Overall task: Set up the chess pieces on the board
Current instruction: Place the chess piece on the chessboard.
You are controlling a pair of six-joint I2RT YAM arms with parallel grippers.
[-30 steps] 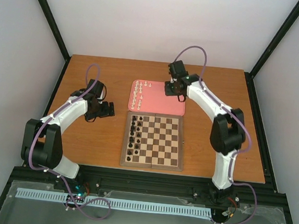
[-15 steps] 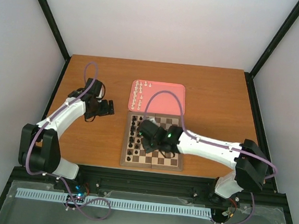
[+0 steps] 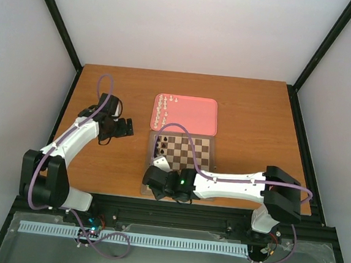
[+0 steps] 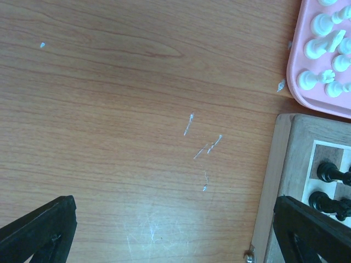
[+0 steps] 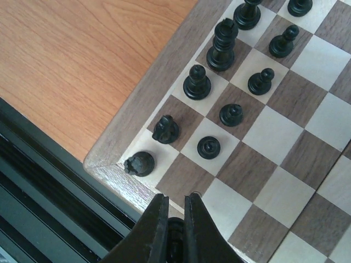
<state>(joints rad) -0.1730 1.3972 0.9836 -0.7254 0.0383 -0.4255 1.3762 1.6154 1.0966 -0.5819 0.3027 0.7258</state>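
Observation:
My right gripper comes down to the empty dark square (image 5: 185, 179) beside the corner rook next and releases the small black piece, because the pawn row stops short there.
The board (image 3: 199, 153) lies at the table's middle, and its near-left corner shows in the right wrist view (image 5: 156, 82). Black chess pieces (image 5: 197, 82) stand in two rows along its left edge (image 3: 160, 144). Cream-white pieces (image 3: 161, 109) stand on the pink tray (image 3: 195, 116). My right gripper (image 5: 174, 198) hangs over the board's near-left corner (image 3: 153, 180), shut on a small black piece (image 5: 175, 234) between its fingers. My left gripper (image 4: 175, 241) (image 3: 124, 127) is wide open and empty over bare table, left of the board.
The left wrist view shows the board's left border (image 4: 277, 181) and the tray's corner (image 4: 299, 76) with white pieces (image 4: 323, 46). The black frame rail (image 5: 44, 181) runs just beside the board's near edge. The right arm (image 3: 232, 182) lies across the board's near rows.
The right arm swung from the pink tray down across the board to its near-left corner. The left arm barely moved.

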